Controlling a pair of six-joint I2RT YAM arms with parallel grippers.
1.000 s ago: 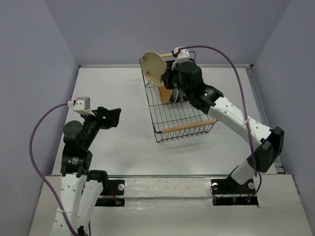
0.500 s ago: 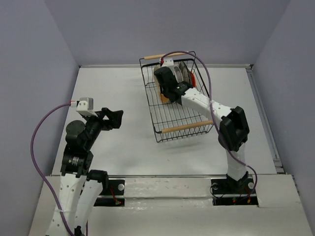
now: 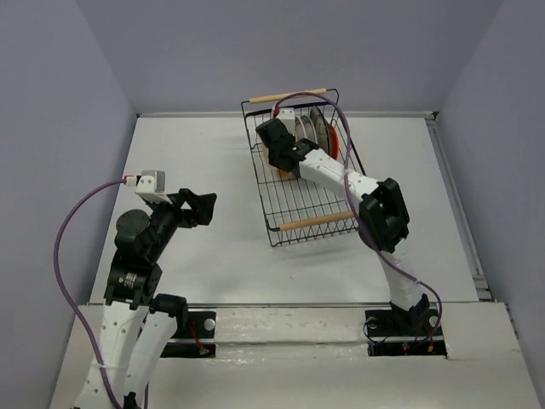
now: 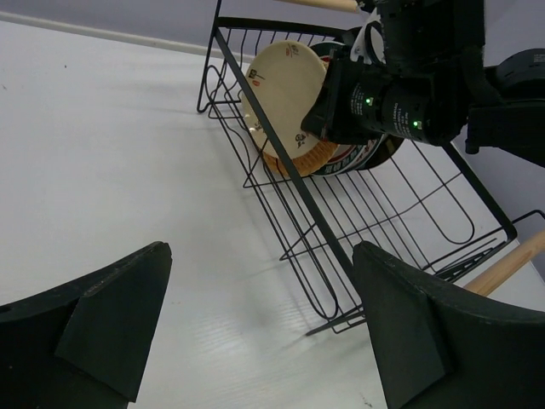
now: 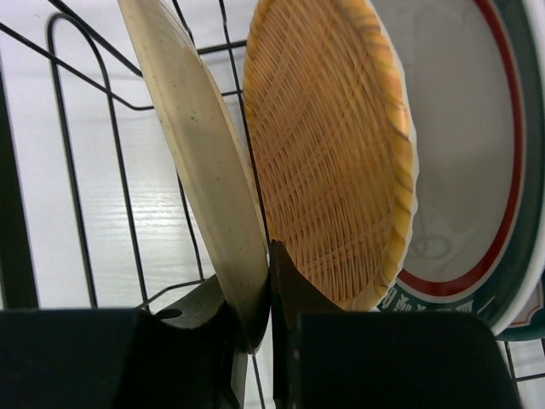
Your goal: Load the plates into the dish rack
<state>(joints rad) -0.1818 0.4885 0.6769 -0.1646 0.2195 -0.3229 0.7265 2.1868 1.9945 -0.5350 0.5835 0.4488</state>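
The cream speckled plate (image 5: 196, 145) stands on edge between the wires, so my right gripper should next lower slightly toward the rack's bottom wires and release the plate's lower rim.
The black wire dish rack (image 3: 311, 203) with wooden handles stands at the table's middle back. My right gripper (image 3: 278, 154) is inside its far left part, shut on the lower rim of the cream speckled plate (image 5: 196, 145), which stands on edge between the wires. Right behind it stands a tan woven-pattern plate (image 5: 332, 153), then a white plate with a teal and red rim (image 5: 464, 128). The cream plate (image 4: 281, 85) and the rack (image 4: 341, 247) also show in the left wrist view. My left gripper (image 3: 201, 207) is open and empty above the table, left of the rack.
Several plates (image 3: 322, 132) stand on edge in the rack's far end. The near wooden handle (image 3: 319, 221) faces the arms. Walls close the table at the left, back and right.
My right arm has brought the cream plate down from above the rack's far left corner into the rack, beside the other plates. My left gripper has barely shifted.
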